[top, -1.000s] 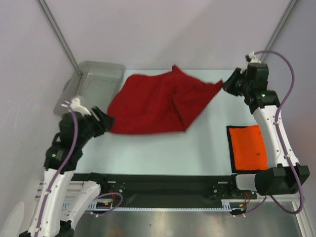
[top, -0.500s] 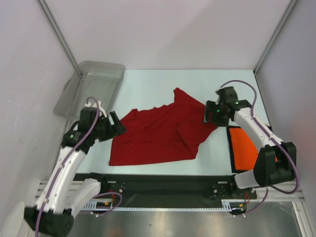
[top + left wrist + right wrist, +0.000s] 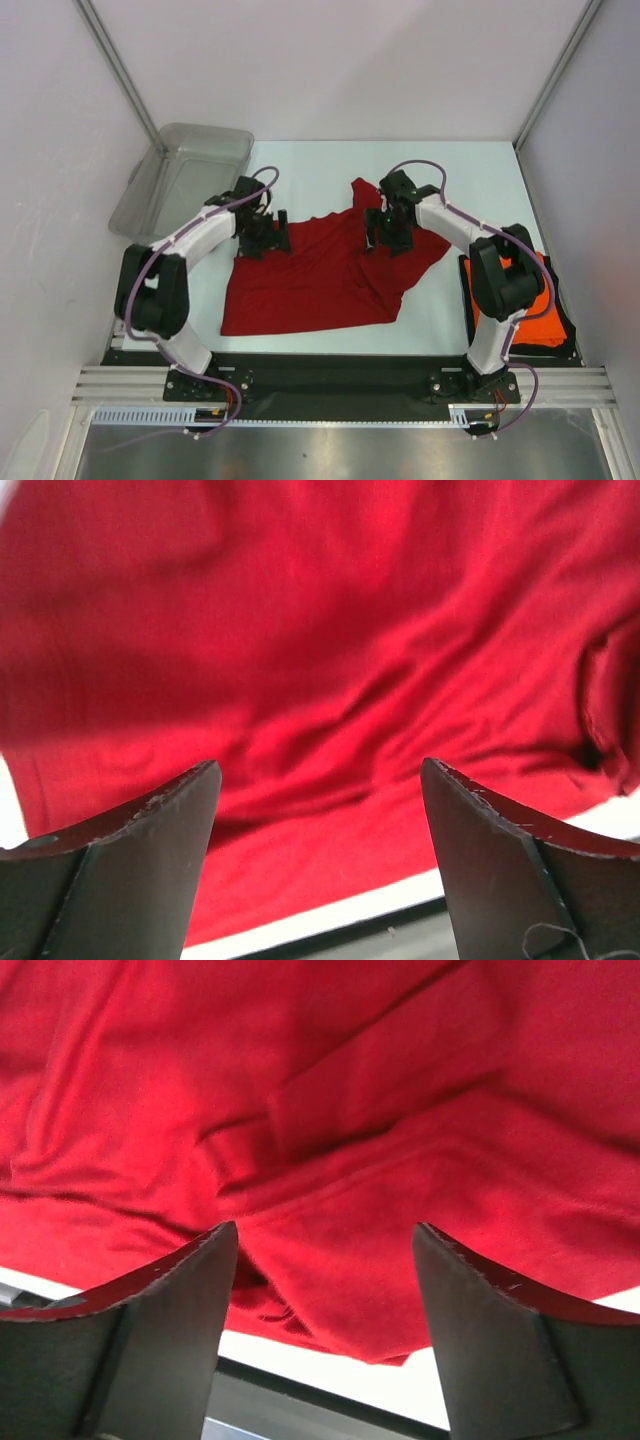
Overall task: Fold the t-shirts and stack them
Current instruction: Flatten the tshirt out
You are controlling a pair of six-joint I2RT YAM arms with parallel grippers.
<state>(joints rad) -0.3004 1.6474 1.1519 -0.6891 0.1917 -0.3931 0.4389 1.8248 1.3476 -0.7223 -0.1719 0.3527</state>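
Note:
My left gripper is going to move down and toward the right in the top view, onto cloth inside the far edge of the dark red t-shirt, because that edge lies uncovered.
The dark red t-shirt (image 3: pixel 320 280) lies rumpled and partly spread on the pale table, one corner pointing to the back. My left gripper (image 3: pixel 268 236) hovers over its left upper edge, open and empty; in the left wrist view the gripper (image 3: pixel 320 770) shows red cloth (image 3: pixel 320 630), a strip of white table and the dark rail between its wide-apart fingers. My right gripper (image 3: pixel 386 236) stands over the shirt's right part, also open, with a folded edge of cloth (image 3: pixel 350 1080) below the gripper (image 3: pixel 325 1230). The orange t-shirt (image 3: pixel 545 300) lies folded at the right, partly hidden by the right arm.
A translucent grey tub (image 3: pixel 185 175) sits at the back left corner. The orange shirt rests on a black mat (image 3: pixel 562 338). The black rail (image 3: pixel 330 375) runs along the table's near edge, close to the red shirt's hem.
The red shirt, held up stretched between both grippers a second ago, now lies on the table. Both grippers have let go, opened, and moved inward over it.

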